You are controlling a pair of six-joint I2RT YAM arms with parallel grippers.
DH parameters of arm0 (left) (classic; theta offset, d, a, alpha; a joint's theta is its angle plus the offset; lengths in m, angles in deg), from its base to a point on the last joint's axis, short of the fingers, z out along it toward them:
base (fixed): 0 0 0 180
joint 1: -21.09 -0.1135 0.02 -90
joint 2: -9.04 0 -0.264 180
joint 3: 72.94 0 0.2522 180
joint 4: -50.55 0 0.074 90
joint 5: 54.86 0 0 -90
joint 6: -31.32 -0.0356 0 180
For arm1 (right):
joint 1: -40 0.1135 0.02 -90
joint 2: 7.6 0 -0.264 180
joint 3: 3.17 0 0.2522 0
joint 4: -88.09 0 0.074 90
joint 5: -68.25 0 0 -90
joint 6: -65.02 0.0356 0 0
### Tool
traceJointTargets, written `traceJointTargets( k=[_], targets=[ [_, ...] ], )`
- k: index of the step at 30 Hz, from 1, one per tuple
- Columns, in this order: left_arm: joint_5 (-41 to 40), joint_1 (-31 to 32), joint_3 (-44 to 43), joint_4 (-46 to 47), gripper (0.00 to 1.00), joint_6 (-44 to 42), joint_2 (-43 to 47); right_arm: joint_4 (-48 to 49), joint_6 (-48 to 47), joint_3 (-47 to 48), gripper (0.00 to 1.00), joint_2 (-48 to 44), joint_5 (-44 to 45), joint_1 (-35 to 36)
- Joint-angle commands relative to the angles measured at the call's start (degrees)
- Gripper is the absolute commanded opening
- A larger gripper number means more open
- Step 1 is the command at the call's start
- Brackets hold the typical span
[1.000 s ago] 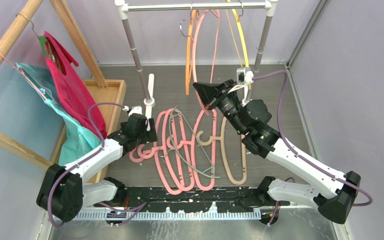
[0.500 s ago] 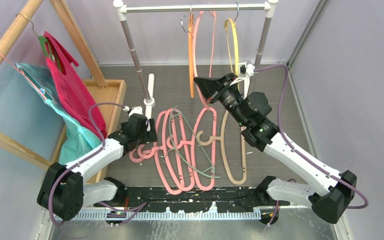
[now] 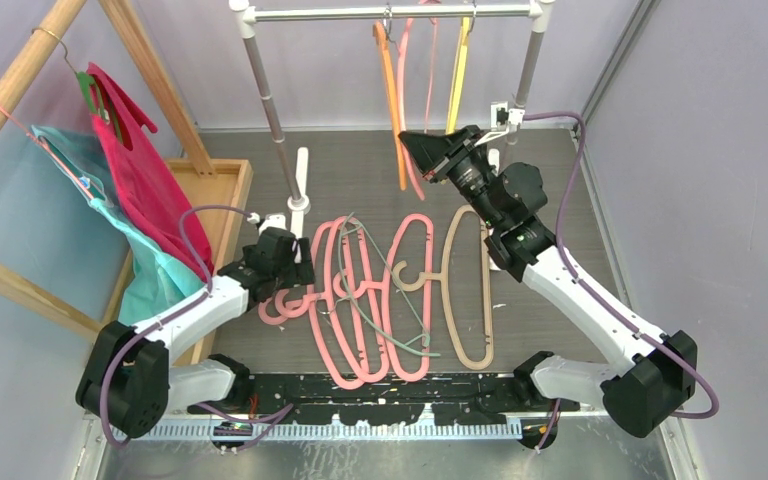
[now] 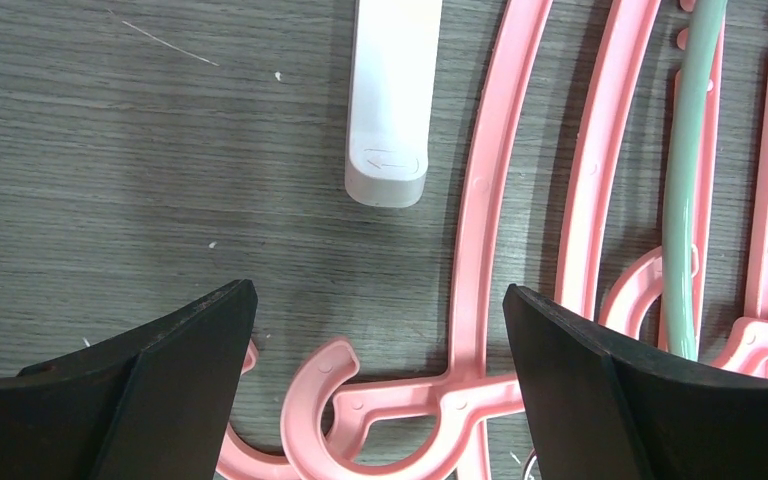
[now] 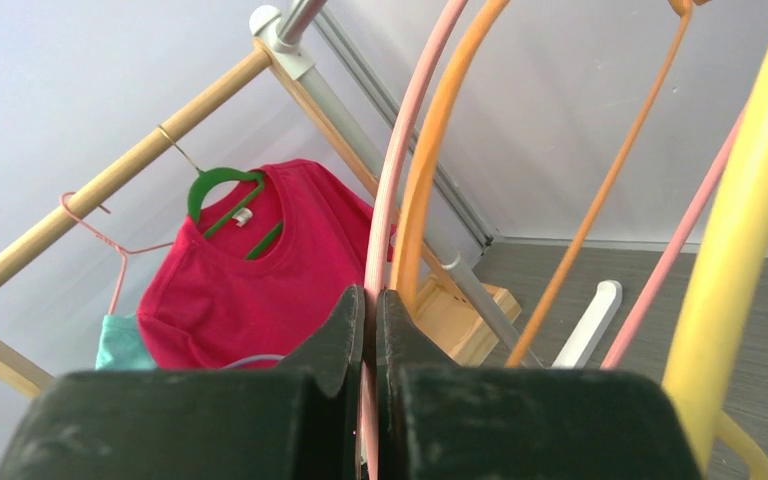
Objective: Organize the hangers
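My right gripper slides the thin pink hanger, close beside the orange one, along the bar (image 3: pixel 390 13) toward the yellow hanger next, then opens.
My right gripper (image 3: pixel 410 146) (image 5: pixel 370 300) is shut on a thin pink hanger (image 3: pixel 410 95) (image 5: pixel 392 180) that hangs from the metal rail (image 3: pixel 390 13), between an orange hanger (image 3: pixel 392 90) (image 5: pixel 430 170) and a yellow hanger (image 3: pixel 457 80) (image 5: pixel 750 220). Several thick pink hangers (image 3: pixel 355 300), a grey-green hanger (image 3: pixel 380 310) and a beige hanger (image 3: pixel 470 300) lie on the table. My left gripper (image 3: pixel 295 272) (image 4: pixel 380 330) is open just above the hook (image 4: pixel 330 400) of a thick pink hanger, one jaw on each side.
A wooden frame (image 3: pixel 20 80) at left carries a green hanger with red cloth (image 3: pixel 145 170) and a thin pink hanger with teal cloth (image 3: pixel 110 210). A wooden tray (image 3: pixel 230 190) sits beneath. The rail's white foot (image 3: pixel 300 185) (image 4: pixel 392 100) lies ahead of my left gripper.
My right gripper has risen and moved back toward the rail with the thin pink hanger. The hanging hangers have swung closer together. The left arm has not moved.
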Motion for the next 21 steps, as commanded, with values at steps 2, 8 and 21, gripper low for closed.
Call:
traceJointTargets(
  k=[2, 8, 21],
  targets=[
    [-0.34, 0.22, -0.22, 2.64, 0.98, -0.60, -0.50, 9.50, 2.13, 2.81, 0.01, -1.70, -2.67, -1.02],
    [-0.25, 0.21, -0.21, 2.76, 0.98, -0.69, -0.52, 9.34, 2.37, 1.89, 0.01, -2.35, -0.77, -1.42],
    [-0.08, 0.21, -0.25, 2.74, 0.98, -0.78, -0.58, 6.75, 7.15, 1.06, 0.01, -0.38, 1.92, -5.66]
  ],
)
